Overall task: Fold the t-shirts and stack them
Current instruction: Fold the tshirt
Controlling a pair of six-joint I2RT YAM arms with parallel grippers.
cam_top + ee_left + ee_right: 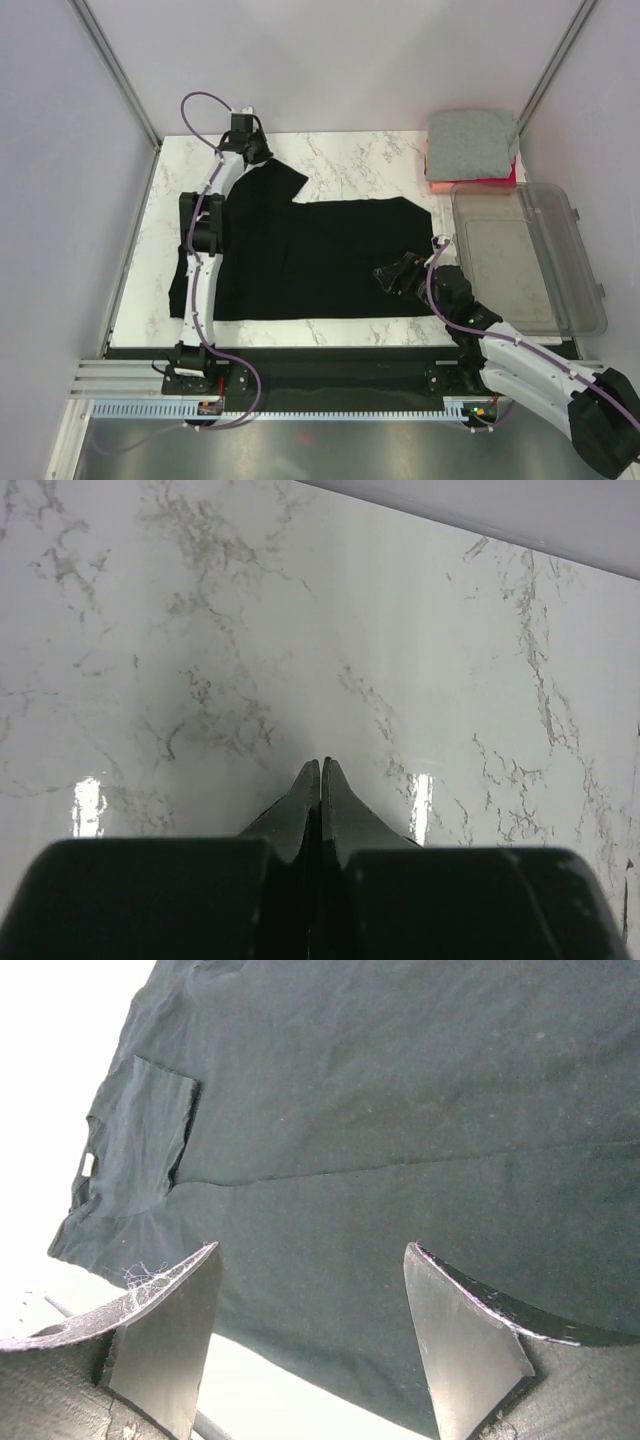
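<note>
Next, my right gripper turns and moves outward, then lowers to the shirt's far corner by the grey t-shirt (472,140), since my left gripper holds the sleeve.
The black t-shirt (330,260) lies spread flat on the marble table (350,160). One sleeve runs up to the far left, where my left gripper (256,150) meets it. In the left wrist view the left gripper (320,765) is shut, with only a sliver of dark cloth beside the fingers (352,815). My right gripper (393,276) hovers open over the shirt's right near part. In the right wrist view the right gripper (310,1250) is empty above the black t-shirt (380,1110). The folded grey t-shirt (472,140) rests on the red-pink t-shirt (480,181) at the far right.
A clear plastic bin (525,255) stands along the table's right edge, close to my right arm. Grey walls enclose the table at the back and sides. Bare marble shows at the far middle and along the left edge.
</note>
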